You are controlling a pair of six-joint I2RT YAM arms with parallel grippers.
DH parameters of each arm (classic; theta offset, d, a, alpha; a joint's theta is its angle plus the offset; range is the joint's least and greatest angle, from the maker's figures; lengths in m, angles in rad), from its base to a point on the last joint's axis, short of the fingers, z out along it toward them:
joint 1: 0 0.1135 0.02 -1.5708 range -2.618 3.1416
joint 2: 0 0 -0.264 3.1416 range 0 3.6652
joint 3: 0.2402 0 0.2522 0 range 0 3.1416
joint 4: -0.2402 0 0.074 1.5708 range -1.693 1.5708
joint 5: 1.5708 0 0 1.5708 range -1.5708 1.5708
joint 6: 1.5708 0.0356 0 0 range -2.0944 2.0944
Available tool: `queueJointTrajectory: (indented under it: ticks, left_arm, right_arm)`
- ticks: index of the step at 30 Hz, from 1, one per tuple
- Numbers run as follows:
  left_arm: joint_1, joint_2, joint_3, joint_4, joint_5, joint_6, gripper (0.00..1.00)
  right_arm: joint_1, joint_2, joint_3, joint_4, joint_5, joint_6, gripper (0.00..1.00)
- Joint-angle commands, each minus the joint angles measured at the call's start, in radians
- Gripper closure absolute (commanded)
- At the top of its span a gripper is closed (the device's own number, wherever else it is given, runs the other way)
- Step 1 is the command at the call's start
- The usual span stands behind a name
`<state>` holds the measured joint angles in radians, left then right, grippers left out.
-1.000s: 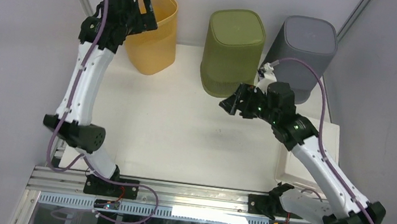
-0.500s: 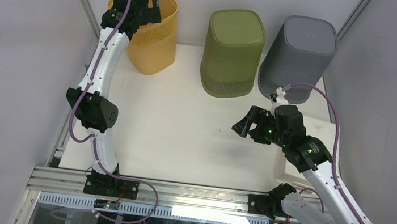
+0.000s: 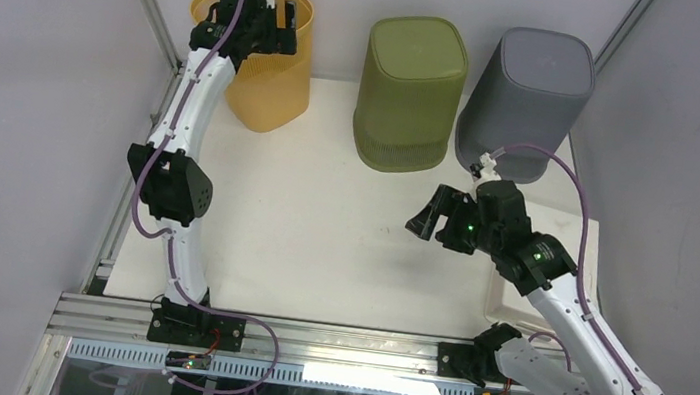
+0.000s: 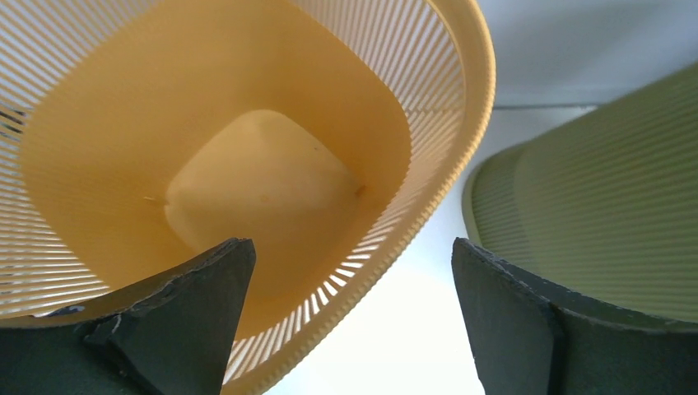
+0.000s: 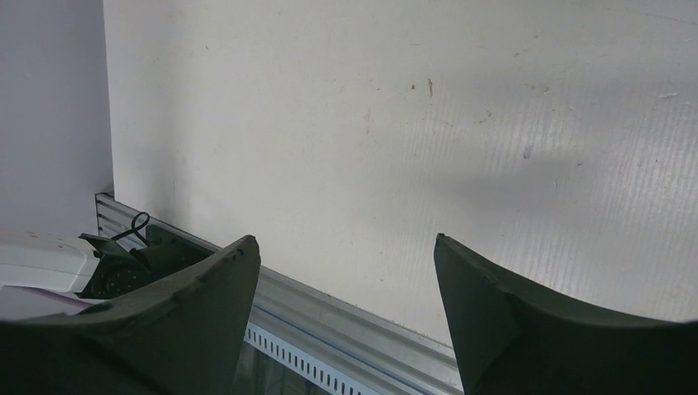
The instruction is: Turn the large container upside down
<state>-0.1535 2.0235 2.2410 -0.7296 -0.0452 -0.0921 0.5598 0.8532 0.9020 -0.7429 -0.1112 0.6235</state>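
Observation:
The left gripper stays over the yellow container's rim and closes next on the part facing the green container (image 4: 354, 290). The rim already runs between its open fingers.
The yellow slatted container (image 3: 269, 87) stands upright, mouth up, at the back left. In the left wrist view I look down into it (image 4: 247, 181). My left gripper (image 3: 278, 21) is open above its right rim. In the left wrist view (image 4: 352, 243) one finger is over the inside, the other outside, and the rim passes between them untouched. My right gripper (image 3: 426, 216) is open and empty above the bare table, right of centre; it also shows in the right wrist view (image 5: 344, 239).
A green container (image 3: 409, 94) and a grey one (image 3: 531, 89) stand upside down at the back; the green one shows beside the yellow one (image 4: 609, 206). A white tray (image 3: 515, 298) lies at the right. A metal rail (image 3: 308, 339) runs along the near edge.
My left gripper has come down and swung over the yellow container's right rim. My right gripper has drawn back from the green container toward the near right.

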Motion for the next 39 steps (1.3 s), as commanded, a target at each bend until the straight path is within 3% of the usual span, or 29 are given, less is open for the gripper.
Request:
queueJointTrajectory:
  ticks: [1, 9, 22, 29, 36, 39]
  left_arm:
    - [-0.002, -0.01, 0.001, -0.032, 0.114, 0.01, 0.09]
    - [-0.002, -0.009, -0.014, -0.04, 0.157, -0.032, 0.34]
    - [-0.022, -0.07, -0.018, -0.088, 0.069, -0.021, 1.0]
    - [-0.064, -0.275, -0.099, -0.109, 0.09, -0.095, 1.0]
    - [-0.08, -0.557, -0.307, -0.04, 0.363, -0.313, 1.0]
    - [-0.104, -0.698, -0.461, 0.036, 0.466, -0.401, 1.0]
  right_arm:
    - [-0.002, 0.005, 0.008, 0.058, -0.005, 0.008, 0.19]
    - [-0.002, 0.033, 0.004, 0.097, -0.027, 0.019, 0.19]
    - [-0.001, 0.023, 0.006, 0.094, -0.018, 0.022, 0.19]
    - [-0.001, 0.046, 0.043, 0.093, -0.018, 0.005, 0.19]
    - [-0.035, 0.054, 0.133, 0.019, 0.02, -0.063, 0.15]
    - [-0.109, 0.015, 0.153, 0.008, -0.079, -0.108, 0.08]
